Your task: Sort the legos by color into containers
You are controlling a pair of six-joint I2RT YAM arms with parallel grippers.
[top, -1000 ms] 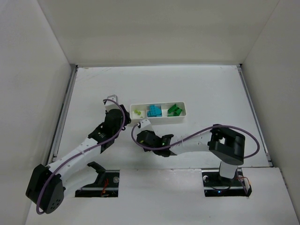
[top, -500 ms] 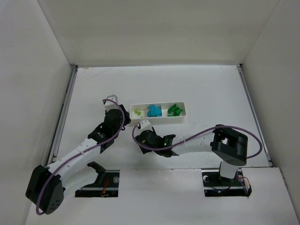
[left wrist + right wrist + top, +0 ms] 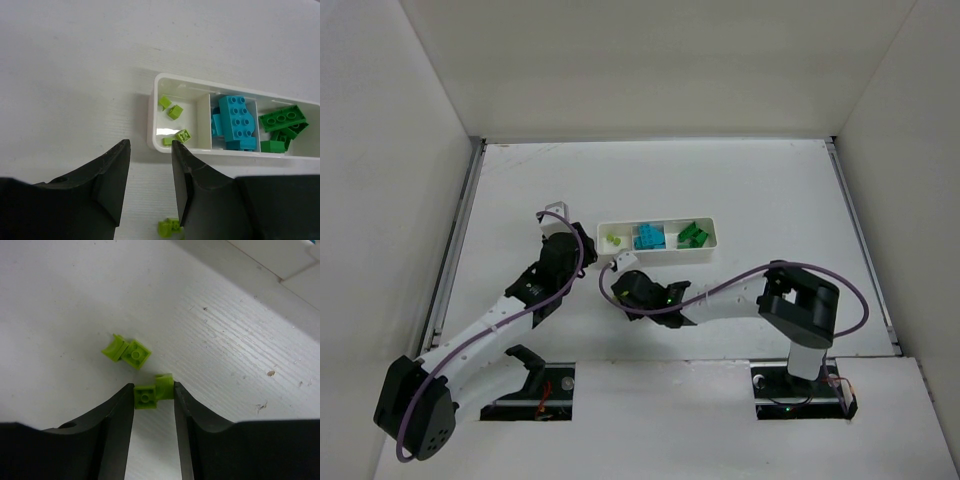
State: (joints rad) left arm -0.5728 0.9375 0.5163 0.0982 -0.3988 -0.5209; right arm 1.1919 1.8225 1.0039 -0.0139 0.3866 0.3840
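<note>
The robot's right gripper should next go up and outward over the tray's end section beside the cyan legos and let go of the pair, because other yellow-green legos are there.
The white tray has yellow-green legos in its left compartment, cyan ones in the middle and dark green ones on the right. My right gripper sits low on the table just in front of the tray's left end. Its fingers press on a pair of yellow-green legos. Another yellow-green pair lies loose just beyond the fingertips. My left gripper is open and empty, hovering by the tray's left end.
The loose yellow-green pair also shows at the bottom of the left wrist view, beside the right finger. White walls enclose the table. The two grippers are close together near the tray's left front corner.
My right gripper has crept a little left and toward the tray's left end, its arm swinging with it. The left arm has barely moved.
</note>
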